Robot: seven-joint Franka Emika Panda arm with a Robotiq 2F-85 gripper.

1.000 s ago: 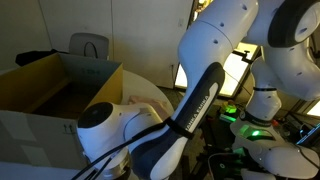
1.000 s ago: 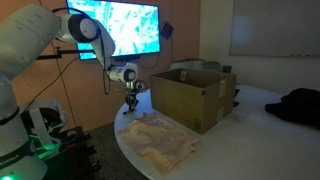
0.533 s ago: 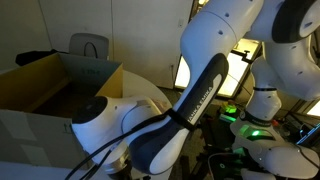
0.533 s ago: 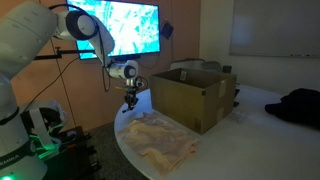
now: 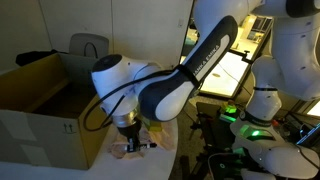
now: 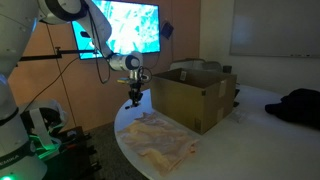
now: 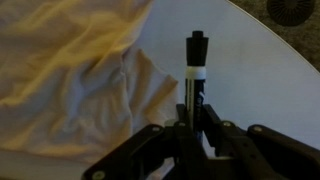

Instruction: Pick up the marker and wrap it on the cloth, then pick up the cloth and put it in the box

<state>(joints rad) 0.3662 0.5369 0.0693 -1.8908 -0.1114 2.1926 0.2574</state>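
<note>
My gripper will next move toward the left in the wrist view and down to release the marker [image 7: 195,70], still hanging past the cloth's edge, onto the crumpled cloth.
My gripper [image 7: 190,125] is shut on the marker [image 7: 195,70], a dark pen with a black cap and a white band that sticks straight out past the fingertips. In the wrist view the pale pink-cream cloth [image 7: 70,70] lies crumpled just left of the marker, which hangs over the cloth's edge and the bare white table. In an exterior view the gripper [image 6: 135,98] hovers above the far end of the cloth [image 6: 160,140], left of the brown cardboard box [image 6: 195,95]. From the opposite side the gripper [image 5: 128,140] points down beside the open box [image 5: 40,105].
The round white table [image 7: 250,90] ends in a curved edge close to the marker. A lit monitor [image 6: 120,28] stands behind the arm. A dark bundle [image 6: 300,105] lies on the table's far side. A chair [image 5: 88,45] stands behind the box.
The arm has swung and lifted, and the gripper has shifted a little toward the box, still shut on the marker. The cloth and box have not moved.
</note>
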